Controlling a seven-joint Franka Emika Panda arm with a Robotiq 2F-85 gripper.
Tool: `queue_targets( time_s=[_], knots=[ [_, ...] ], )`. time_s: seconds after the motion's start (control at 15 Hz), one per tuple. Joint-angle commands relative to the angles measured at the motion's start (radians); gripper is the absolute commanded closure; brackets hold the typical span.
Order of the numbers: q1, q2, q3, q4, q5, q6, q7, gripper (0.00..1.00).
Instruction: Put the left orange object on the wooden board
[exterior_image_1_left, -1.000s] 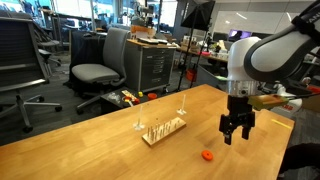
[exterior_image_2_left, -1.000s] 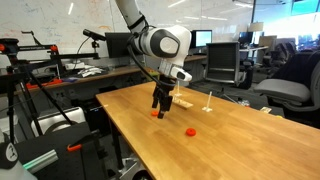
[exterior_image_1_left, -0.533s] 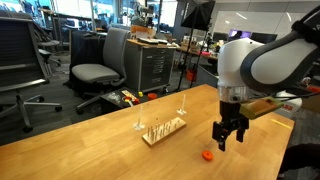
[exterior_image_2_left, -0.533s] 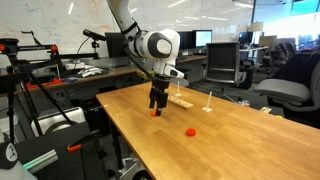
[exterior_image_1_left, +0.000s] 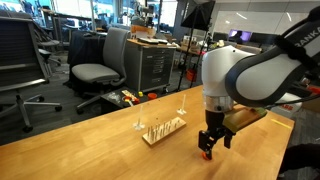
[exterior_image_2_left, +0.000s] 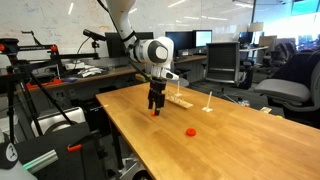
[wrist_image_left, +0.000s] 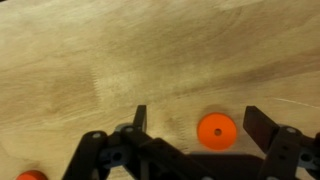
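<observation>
My gripper will next move toward the right in the wrist view to centre on the small flat disc (exterior_image_1_left: 206, 155) (wrist_image_left: 217, 131) before closing, because the disc is nearer the finger on that side.
The right orange object (wrist_image_left: 216, 131) is a small flat disc with a centre hole, lying on the tabletop between my open fingers in the wrist view. My gripper (wrist_image_left: 199, 116) hangs open just above it, one finger on each side, not touching. In both exterior views the gripper (exterior_image_1_left: 209, 147) (exterior_image_2_left: 155, 105) points straight down over this piece (exterior_image_2_left: 153, 114), whose edge (exterior_image_1_left: 205, 155) peeks out by the fingertips. The wooden board (exterior_image_1_left: 164, 128) (exterior_image_2_left: 181, 100) with its thin pegs lies a short way off. A second, redder orange piece (exterior_image_2_left: 190, 131) (wrist_image_left: 30, 175) lies apart on the table.
The large wooden tabletop (exterior_image_1_left: 90, 145) ends close to the gripper at its near edge (exterior_image_2_left: 120, 125). Two thin upright posts (exterior_image_1_left: 182, 106) stand by the board. Office chairs (exterior_image_1_left: 98, 70), a cabinet (exterior_image_1_left: 150, 62) and desks surround the table.
The arm has moved across the table and come down over the orange disc, which now sits between the fingers. The gripper has stayed open. Nothing on the table has moved.
</observation>
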Motion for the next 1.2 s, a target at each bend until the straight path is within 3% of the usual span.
queue_targets(
  time_s=[0.0, 0.6, 0.73, 1.13],
  knots=[
    [0.013, 0.058, -0.01, 0.065, 0.0, 0.006, 0.015, 0.0],
    [0.016, 0.1, -0.004, 0.085, 0.015, 0.046, 0.007, 0.0],
    [0.016, 0.1, -0.004, 0.082, 0.014, 0.05, 0.003, 0.26],
    [0.017, 0.071, 0.0, 0.064, 0.02, 0.069, -0.004, 0.72]
  ],
)
